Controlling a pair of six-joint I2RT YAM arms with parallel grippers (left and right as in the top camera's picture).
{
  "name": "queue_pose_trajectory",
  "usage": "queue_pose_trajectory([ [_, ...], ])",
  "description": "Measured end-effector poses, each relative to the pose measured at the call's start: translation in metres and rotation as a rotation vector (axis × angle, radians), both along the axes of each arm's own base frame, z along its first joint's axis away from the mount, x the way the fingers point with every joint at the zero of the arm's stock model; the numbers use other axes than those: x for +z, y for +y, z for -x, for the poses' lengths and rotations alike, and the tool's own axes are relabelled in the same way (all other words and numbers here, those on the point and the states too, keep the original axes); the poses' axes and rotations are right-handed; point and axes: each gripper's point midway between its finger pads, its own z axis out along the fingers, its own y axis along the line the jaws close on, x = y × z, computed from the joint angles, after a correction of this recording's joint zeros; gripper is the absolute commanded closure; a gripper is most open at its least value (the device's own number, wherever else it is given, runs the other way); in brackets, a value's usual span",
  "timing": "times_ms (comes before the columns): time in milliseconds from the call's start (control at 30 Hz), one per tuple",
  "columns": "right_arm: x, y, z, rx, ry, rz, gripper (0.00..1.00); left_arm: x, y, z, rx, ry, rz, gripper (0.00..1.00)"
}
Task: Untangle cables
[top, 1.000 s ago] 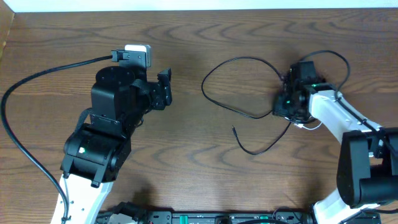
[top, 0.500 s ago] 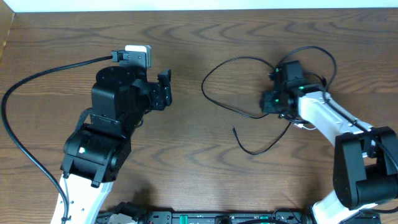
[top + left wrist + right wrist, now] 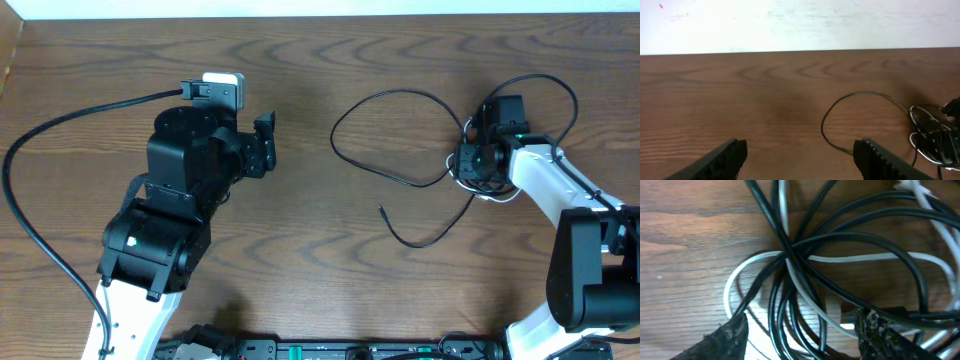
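Note:
The black cable (image 3: 819,306) already runs between my right gripper's open fingers. I should next lower the gripper slightly onto it beside the crossing and close its fingers there.
The cables lie tangled on the right half of the wooden table: a black cable (image 3: 380,97) makes a wide loop, and its loose end (image 3: 383,211) trails toward the front. A short white cable (image 3: 487,197) peeks out under the right arm. My right gripper (image 3: 476,160) hovers just over the knot (image 3: 788,250), open (image 3: 801,326), with several black strands and a white strand (image 3: 733,277) running between its spread fingers. My left gripper (image 3: 262,140) stands far to the left, open (image 3: 800,149) and empty. From the left wrist the black loop (image 3: 826,114) shows ahead.
A thick black arm cable (image 3: 40,150) sweeps along the table's left side. The table's back edge (image 3: 320,16) meets a white wall. Bare wood (image 3: 310,200) lies between the two arms.
My right gripper has gone from shut to open over the tangle, swinging left and back right. The black loops shifted slightly right. The left arm has not moved.

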Motion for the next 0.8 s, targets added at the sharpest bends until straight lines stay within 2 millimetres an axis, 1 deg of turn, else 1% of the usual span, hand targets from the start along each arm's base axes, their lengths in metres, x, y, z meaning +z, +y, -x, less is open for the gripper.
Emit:
queue_pose_trajectory([
  [200,-0.001,-0.004,0.001,0.007,0.007,0.028,0.35,0.000,0.000,0.000,-0.001,0.000,0.000,0.27],
  [267,-0.006,-0.007,0.001,0.006,0.019,0.045,0.39,0.000,0.000,0.000,-0.001,0.001,0.000,0.27],
  [333,-0.007,-0.009,-0.001,0.004,0.019,0.058,0.45,0.000,0.000,0.000,-0.001,0.001,-0.001,0.27],
  [400,-0.007,-0.010,-0.003,0.003,0.015,0.062,0.71,0.000,0.000,0.000,-0.001,0.001,-0.001,0.27],
  [467,-0.009,-0.008,-0.003,0.008,0.019,0.050,0.82,0.000,0.000,0.000,-0.001,0.001,-0.001,0.27],
  [533,-0.018,-0.003,-0.001,0.013,0.042,0.027,0.99,0.000,0.000,0.000,0.000,0.001,-0.001,0.27],
  [600,-0.018,-0.001,0.000,0.014,0.044,0.010,0.99,0.000,0.000,0.000,0.000,0.002,-0.001,0.26],
  [700,-0.018,0.015,-0.001,0.045,0.041,-0.077,0.99,-0.001,0.000,0.000,0.000,0.003,-0.001,0.27],
  [800,-0.015,0.041,-0.004,0.102,0.024,-0.187,0.99,0.000,0.000,0.000,-0.001,0.002,-0.001,0.26],
])
